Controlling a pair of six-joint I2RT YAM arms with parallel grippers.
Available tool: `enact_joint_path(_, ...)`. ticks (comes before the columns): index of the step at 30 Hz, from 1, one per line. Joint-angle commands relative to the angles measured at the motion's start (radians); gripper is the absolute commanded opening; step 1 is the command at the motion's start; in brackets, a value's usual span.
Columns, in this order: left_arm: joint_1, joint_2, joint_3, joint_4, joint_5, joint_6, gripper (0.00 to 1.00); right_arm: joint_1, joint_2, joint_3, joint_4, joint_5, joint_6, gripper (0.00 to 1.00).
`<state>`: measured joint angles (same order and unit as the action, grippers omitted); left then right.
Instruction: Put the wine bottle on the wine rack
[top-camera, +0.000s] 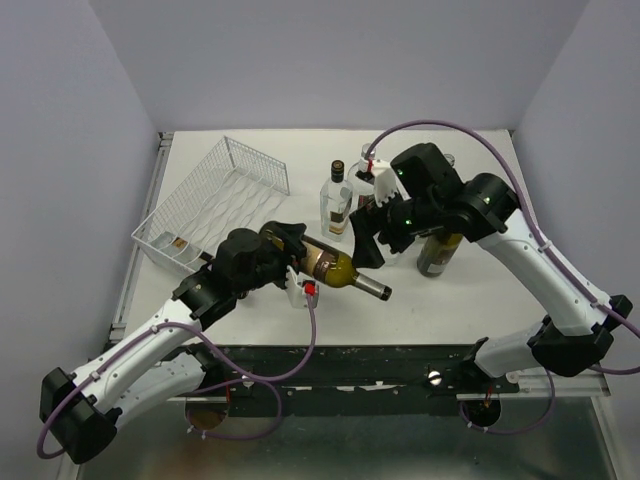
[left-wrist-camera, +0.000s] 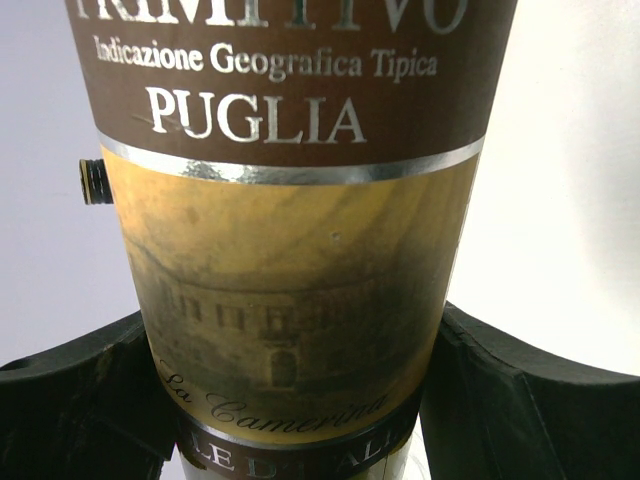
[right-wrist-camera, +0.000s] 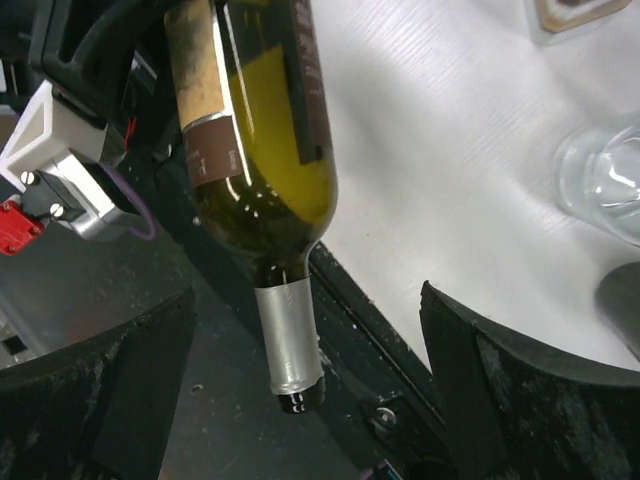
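Note:
My right gripper will move down and back next, onto the neck close beside the bottle's shoulder, because the silver-foil neck sticks out free of my left gripper.
The wine bottle is green glass with a brown and tan label and a silver-foil neck. My left gripper is shut on its body and holds it lying level above the table, neck pointing right and toward the front. In the left wrist view the label fills the frame with my fingers on both sides. The white wire wine rack lies to the far left. My right gripper is open, just above the bottle's shoulder. The neck shows between the spread fingers, untouched.
A clear labelled bottle, a second bottle behind it and a dark bottle stand at centre right, under and beside the right arm. Clear glass shows in the right wrist view. The table's front edge is close below the held bottle.

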<state>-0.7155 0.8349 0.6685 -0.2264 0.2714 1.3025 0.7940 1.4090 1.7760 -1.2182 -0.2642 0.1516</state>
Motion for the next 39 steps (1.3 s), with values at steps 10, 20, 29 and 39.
enact_joint_path(10,-0.002,0.041,0.094,0.059,0.023,0.024,0.00,0.117,0.033,-0.151,0.020,-0.052,0.097,0.90)
enact_joint_path(20,-0.001,0.063,0.095,0.087,0.023,-0.040,0.00,0.134,0.042,-0.256,0.089,-0.047,0.123,0.82)
enact_joint_path(29,0.008,0.069,0.103,0.081,0.011,-0.100,0.00,0.155,0.044,-0.282,0.105,-0.023,0.154,0.66)
enact_joint_path(39,0.014,0.064,0.111,0.065,-0.008,-0.046,0.00,0.168,0.054,-0.279,0.057,-0.015,0.138,0.74)
